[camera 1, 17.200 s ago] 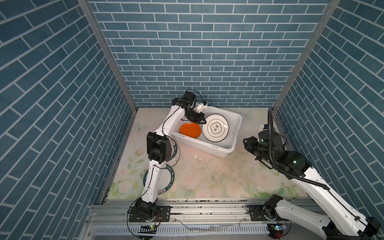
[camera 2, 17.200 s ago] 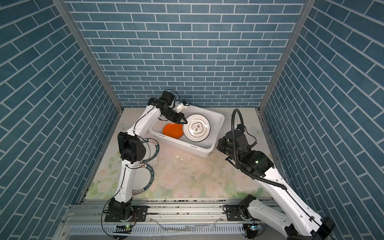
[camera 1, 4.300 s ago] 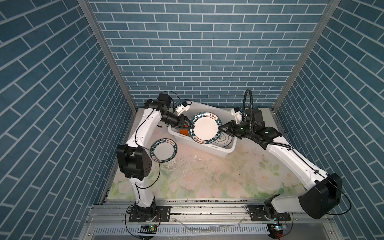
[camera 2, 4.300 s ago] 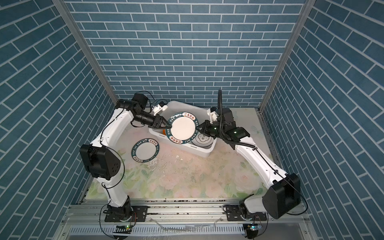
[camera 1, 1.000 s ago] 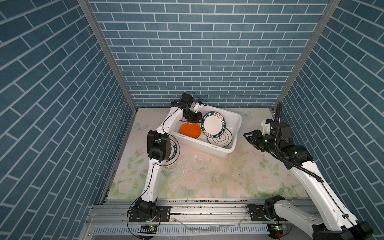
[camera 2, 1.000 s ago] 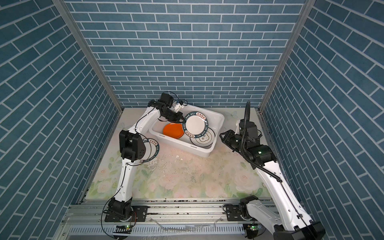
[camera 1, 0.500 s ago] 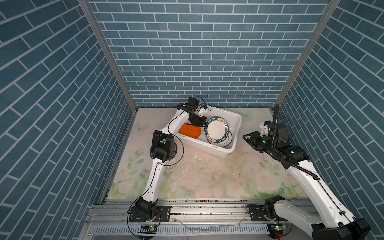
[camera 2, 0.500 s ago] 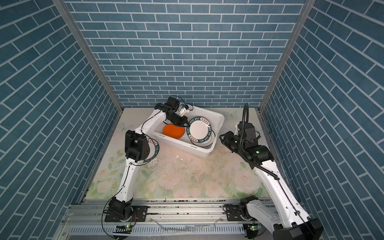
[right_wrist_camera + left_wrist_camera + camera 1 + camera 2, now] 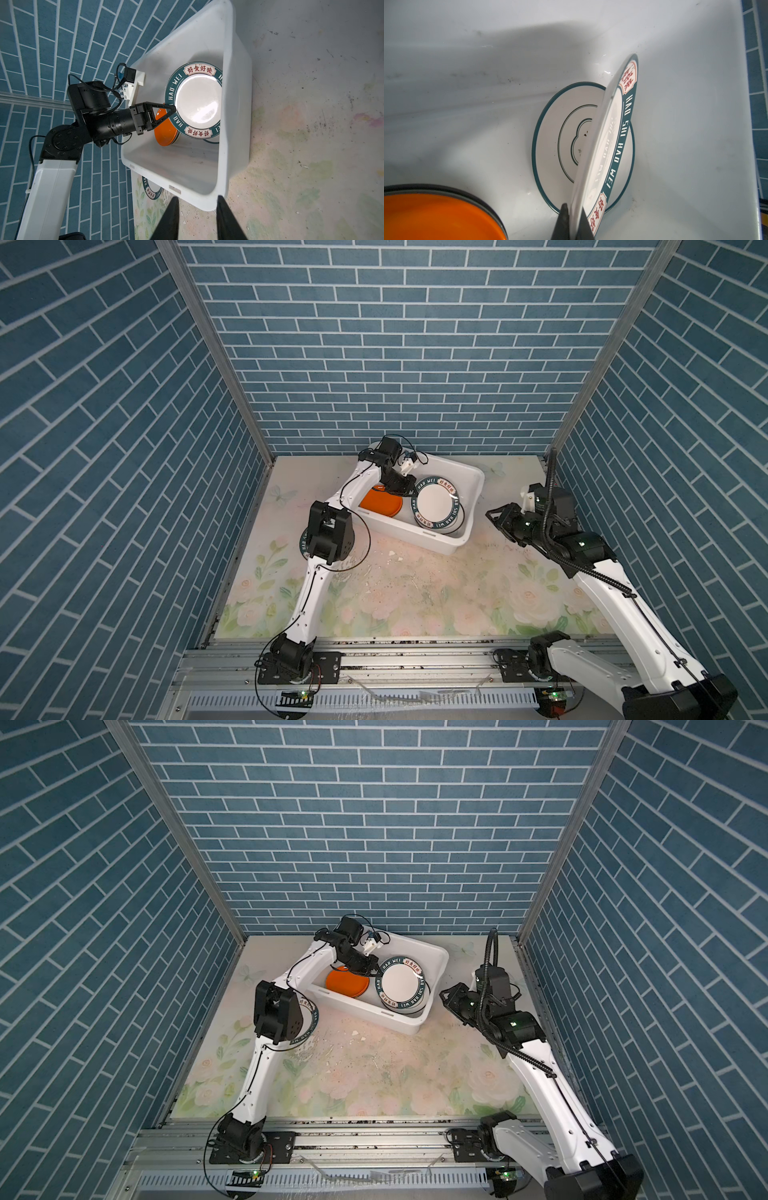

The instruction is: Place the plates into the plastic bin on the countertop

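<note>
The green-lettered plate (image 9: pixel 435 502) hangs tilted above the white plate on the bottom of the bin, so I will lower my left gripper toward that white plate and let go of the green-lettered plate's rim.
The white plastic bin (image 9: pixel 415 540) (image 9: pixel 236 124) stands at the back of the floral countertop (image 9: pixel 415 593). My left gripper (image 9: pixel 409 491) (image 9: pixel 576 209) reaches into it, shut on the rim of a green-lettered plate (image 9: pixel 435 502) (image 9: pixel 616 145). That plate hangs tilted over a white plate (image 9: pixel 556 141) on the bin's floor. An orange plate (image 9: pixel 380 502) (image 9: pixel 436 216) lies beside them on a dark one. Another lettered plate (image 9: pixel 311 1025) (image 9: pixel 150 190) lies on the countertop, half hidden by the left elbow. My right gripper (image 9: pixel 490 516) (image 9: pixel 196 199) hovers open and empty off the bin's right end.
Blue brick walls close in on three sides. A grey metal rail (image 9: pixel 395 659) with both arm bases runs along the front. Small crumbs and scuffs (image 9: pixel 392 560) dot the countertop in front of the bin.
My left gripper has carried the lettered plate rightward and lower, over the white plate in the bin. The right arm has hardly moved.
</note>
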You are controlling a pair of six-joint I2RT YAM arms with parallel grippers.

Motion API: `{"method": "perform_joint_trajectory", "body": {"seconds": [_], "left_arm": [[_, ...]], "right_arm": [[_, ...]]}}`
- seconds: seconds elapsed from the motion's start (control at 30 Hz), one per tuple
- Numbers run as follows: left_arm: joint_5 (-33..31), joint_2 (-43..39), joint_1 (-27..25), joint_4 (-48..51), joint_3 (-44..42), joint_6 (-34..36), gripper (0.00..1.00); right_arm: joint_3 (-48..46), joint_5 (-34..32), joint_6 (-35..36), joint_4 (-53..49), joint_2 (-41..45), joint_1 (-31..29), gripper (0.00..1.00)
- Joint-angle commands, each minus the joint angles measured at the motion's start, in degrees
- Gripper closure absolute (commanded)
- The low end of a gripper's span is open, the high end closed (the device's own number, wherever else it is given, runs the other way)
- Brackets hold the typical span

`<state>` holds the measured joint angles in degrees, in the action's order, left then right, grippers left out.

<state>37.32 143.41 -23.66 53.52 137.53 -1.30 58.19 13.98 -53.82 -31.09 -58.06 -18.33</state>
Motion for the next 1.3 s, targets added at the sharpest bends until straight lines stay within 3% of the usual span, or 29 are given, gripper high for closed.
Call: {"method": "perform_joint_trajectory", "body": {"seconds": [0.0,0.63,1.27], "left_arm": [[1.35,1.84,-0.51,-1.06,2.12,0.32,0.99],[1.79,3.22,-1.72,-0.99,2.55,0.61,0.93],[1.70,3.56,-2.04,-0.61,1.86,0.61,0.79]], "right_arm": [[-0.36,0.57,-1.46,1.12,-1.12,0.57,0.69],[-1.46,1.40,-1.93,1.56,-1.50,1.45,0.69],[-2.36,2.46,-2.08,1.95,-1.63,2.03,0.69]]}}
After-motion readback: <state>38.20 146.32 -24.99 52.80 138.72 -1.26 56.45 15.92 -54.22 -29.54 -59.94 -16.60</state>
